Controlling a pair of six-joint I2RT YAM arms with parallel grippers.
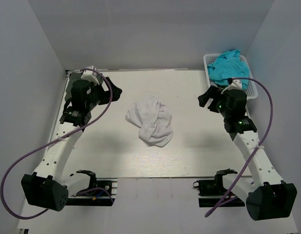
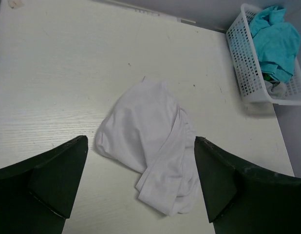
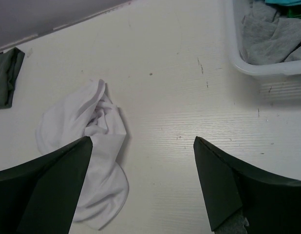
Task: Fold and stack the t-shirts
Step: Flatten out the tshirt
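Observation:
The left gripper lowers to the right in the top view next and closes on the white t-shirt's corner facing this arm [image 1: 128,117] [image 2: 102,142], as it lies crumpled.
The white t-shirt [image 1: 150,121] lies crumpled in a heap in the middle of the table. It also shows in the left wrist view [image 2: 145,141] and the right wrist view [image 3: 87,131]. The dark olive-green t-shirt [image 3: 5,78] lies folded at the far left of the table; in the top view the left arm hides it. My left gripper [image 1: 115,91] [image 2: 140,139] is open and empty, above the table to the left of the white shirt. My right gripper [image 1: 205,99] [image 3: 142,139] is open and empty, to the right of it.
A white plastic basket [image 1: 252,91] [image 2: 248,73] [image 3: 257,68] stands at the far right corner. It holds a teal cloth [image 1: 227,66] [image 2: 274,39] and a grey cloth [image 3: 272,34]. Grey walls close in the table on three sides.

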